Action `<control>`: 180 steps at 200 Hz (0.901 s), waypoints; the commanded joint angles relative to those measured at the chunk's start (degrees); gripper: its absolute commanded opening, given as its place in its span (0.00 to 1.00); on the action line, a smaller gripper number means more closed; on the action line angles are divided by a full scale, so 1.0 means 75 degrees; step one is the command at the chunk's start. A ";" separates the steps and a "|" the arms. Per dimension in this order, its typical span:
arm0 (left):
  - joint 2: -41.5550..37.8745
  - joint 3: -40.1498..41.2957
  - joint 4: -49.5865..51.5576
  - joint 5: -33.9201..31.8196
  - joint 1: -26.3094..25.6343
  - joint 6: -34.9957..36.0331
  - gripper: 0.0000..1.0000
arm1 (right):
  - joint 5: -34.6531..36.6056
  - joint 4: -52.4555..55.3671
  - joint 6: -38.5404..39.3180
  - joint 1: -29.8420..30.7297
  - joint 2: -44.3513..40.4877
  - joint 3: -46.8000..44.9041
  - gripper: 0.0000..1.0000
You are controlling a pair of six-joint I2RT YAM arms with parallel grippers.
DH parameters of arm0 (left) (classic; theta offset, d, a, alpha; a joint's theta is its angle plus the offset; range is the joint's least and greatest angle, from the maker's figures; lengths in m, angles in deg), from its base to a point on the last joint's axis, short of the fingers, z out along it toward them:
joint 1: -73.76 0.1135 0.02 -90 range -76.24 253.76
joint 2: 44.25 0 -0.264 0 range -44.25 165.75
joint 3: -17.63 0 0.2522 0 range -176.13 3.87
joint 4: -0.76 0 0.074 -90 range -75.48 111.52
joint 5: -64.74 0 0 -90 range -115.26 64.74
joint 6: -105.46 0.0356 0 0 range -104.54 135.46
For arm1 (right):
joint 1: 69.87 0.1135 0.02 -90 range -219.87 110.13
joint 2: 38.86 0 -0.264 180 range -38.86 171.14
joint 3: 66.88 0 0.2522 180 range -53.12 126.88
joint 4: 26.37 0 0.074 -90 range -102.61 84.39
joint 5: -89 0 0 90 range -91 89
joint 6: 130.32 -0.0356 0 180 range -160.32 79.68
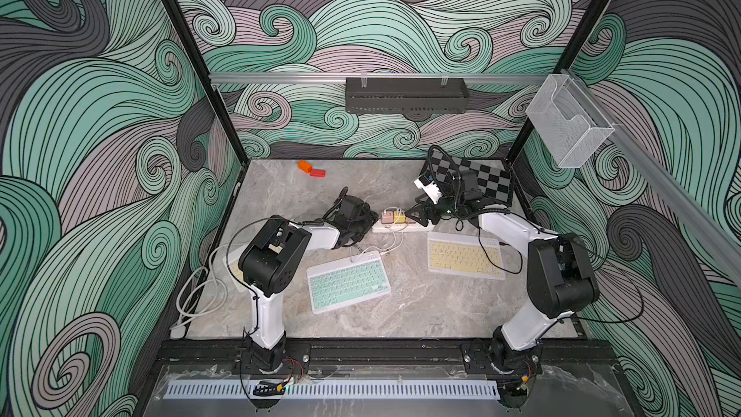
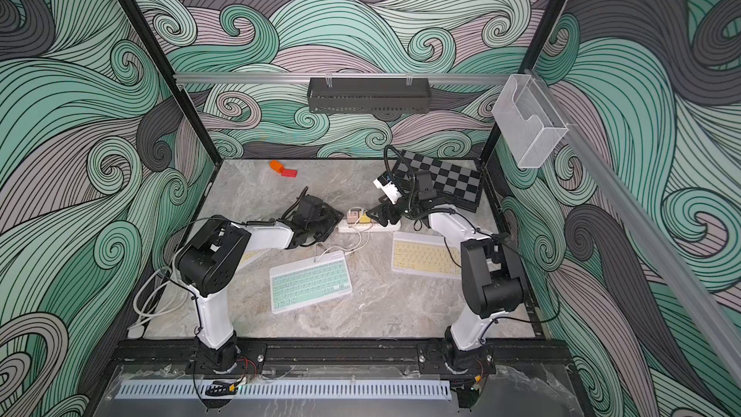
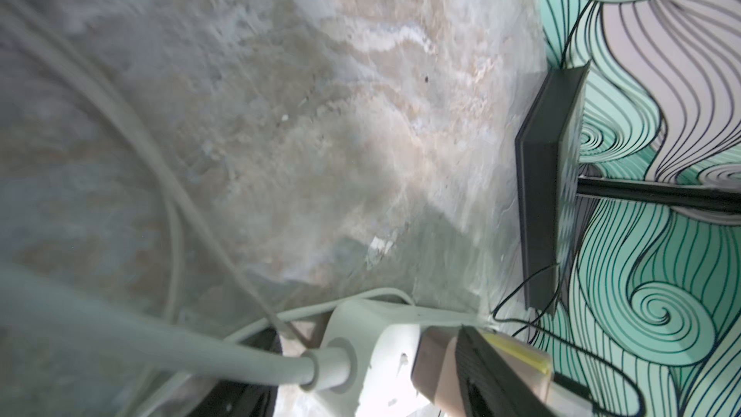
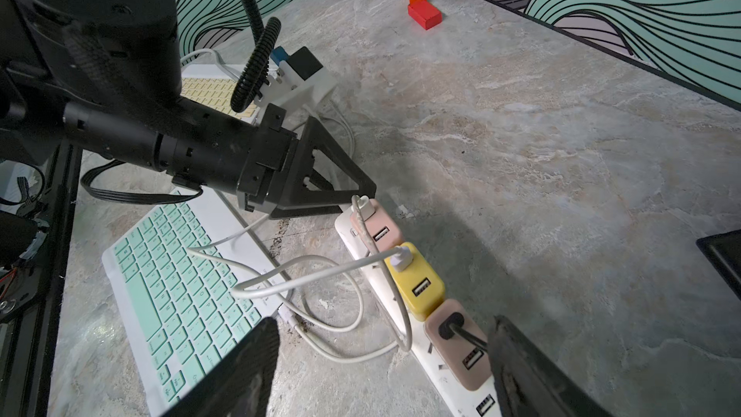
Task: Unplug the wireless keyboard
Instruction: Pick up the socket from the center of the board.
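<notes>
My left gripper is open with the thick cord between its fingers, so next it will move away from the pink adapter and close on the thick cord at the power strip's end (image 3: pixel 328 367).
A mint-green wireless keyboard (image 1: pixel 348 282) (image 2: pixel 310 282) (image 4: pixel 176 294) lies mid-table. White cables loop from its far edge to a white power strip (image 1: pixel 401 228) (image 4: pixel 437 371). The strip carries a pink adapter (image 1: pixel 387 217) (image 4: pixel 379 230), a yellow adapter (image 1: pixel 399 216) (image 4: pixel 419 286) and a tan adapter (image 4: pixel 459 344) with a black cable. My left gripper (image 1: pixel 367 218) (image 2: pixel 335 216) (image 3: pixel 369 332) is open at the strip's left end, one finger (image 3: pixel 493 375) against the pink adapter. My right gripper (image 1: pixel 419 216) (image 4: pixel 385 375) is open, straddling the tan adapter.
A yellow keyboard (image 1: pixel 465 255) (image 2: pixel 425 258) lies right of centre. Another one (image 1: pixel 234 270) sits partly under my left arm. A checkerboard (image 1: pixel 481 178) lies at the back right, and orange and red blocks (image 1: pixel 312 169) at the back left. The strip's thick white cord (image 1: pixel 192 294) coils at the left edge.
</notes>
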 commanded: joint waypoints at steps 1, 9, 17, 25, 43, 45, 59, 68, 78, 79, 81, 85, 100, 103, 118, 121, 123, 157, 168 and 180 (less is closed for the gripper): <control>0.0222 0.0171 -0.0217 -0.0578 -0.0017 -0.0392 0.62 | -0.0025 -0.0073 0.0118 0.0026 -0.0196 -0.0027 0.82; 0.0188 0.0227 -0.0314 -0.0623 -0.0017 -0.0404 0.58 | -0.0013 -0.0060 0.0119 0.0027 -0.0183 -0.0005 0.82; 0.0139 0.0297 -0.0408 -0.0706 -0.0017 -0.0401 0.55 | -0.0037 -0.0066 0.0115 0.0025 -0.0166 0.0007 0.82; 0.0113 0.0362 -0.0488 -0.0788 -0.0017 -0.0425 0.50 | -0.0047 -0.0065 0.0105 0.0025 -0.0153 0.0020 0.82; 0.0062 0.0492 -0.0719 -0.0927 -0.0017 -0.0372 0.37 | -0.0081 -0.0063 0.0036 0.0028 -0.0125 0.0068 0.82; 0.0066 0.0508 -0.0747 -0.0937 -0.0017 -0.0369 0.35 | -0.0083 -0.0065 0.0033 0.0031 -0.0124 0.0085 0.81; 0.0079 0.0527 -0.0950 -0.0944 -0.0017 -0.0291 0.26 | -0.0135 -0.0063 0.0015 0.0026 -0.0112 0.0102 0.81; 0.0085 0.0526 -0.1049 -0.0913 -0.0017 -0.0225 0.25 | -0.0141 -0.0068 0.0010 0.0023 -0.0112 0.0114 0.82; 0.0065 0.0514 -0.1130 -0.0907 -0.0017 -0.0149 0.24 | -0.0134 -0.0066 0.0029 0.0023 -0.0108 0.0144 0.82; 0.0061 0.0510 -0.1139 -0.0908 -0.0017 -0.0137 0.24 | -0.0132 -0.0066 0.0031 0.0026 -0.0104 0.0147 0.82; 0.0051 0.0513 -0.1154 -0.0895 -0.0017 -0.0114 0.23 | -0.0128 -0.0052 0.0041 0.0019 -0.0095 0.0160 0.82; 0.0024 0.0505 -0.1192 -0.0881 -0.0017 -0.0047 0.22 | -0.0115 -0.0027 0.0074 0.0020 -0.0088 0.0181 0.82; -0.0132 0.0457 -0.1179 -0.0869 -0.0018 0.0199 0.16 | -0.0055 0.0077 0.0285 0.0022 -0.0053 0.0292 0.81; -0.0186 0.0457 -0.1188 -0.0861 -0.0020 0.0278 0.15 | -0.0041 0.0097 0.0349 0.0021 -0.0039 0.0319 0.81; -0.0466 0.0445 -0.1228 -0.0842 -0.0008 0.0692 0.09 | 0.0120 0.0225 0.0650 0.0006 0.0015 0.0472 0.81; -0.0512 0.0440 -0.1233 -0.0834 -0.0016 0.0769 0.07 | 0.0141 0.0229 0.0679 -0.0006 0.0012 0.0513 0.81; -0.0558 0.0431 -0.1230 -0.0829 -0.0014 0.0824 0.06 | 0.0151 0.0230 0.0695 -0.0016 0.0016 0.0545 0.81; -0.1276 -0.0038 -0.0353 -0.0635 0.0030 0.2016 0.00 | -0.0057 0.0259 0.0391 -0.0193 0.0028 0.1013 0.81; -0.1465 -0.0231 0.0040 -0.0601 0.0030 0.2298 0.00 | -0.0201 0.0353 0.0306 -0.0185 0.0079 0.1191 0.81; -0.1600 -0.0385 0.0276 -0.0593 0.0030 0.2404 0.00 | -0.0174 0.0503 0.0327 -0.0113 0.0184 0.1365 0.82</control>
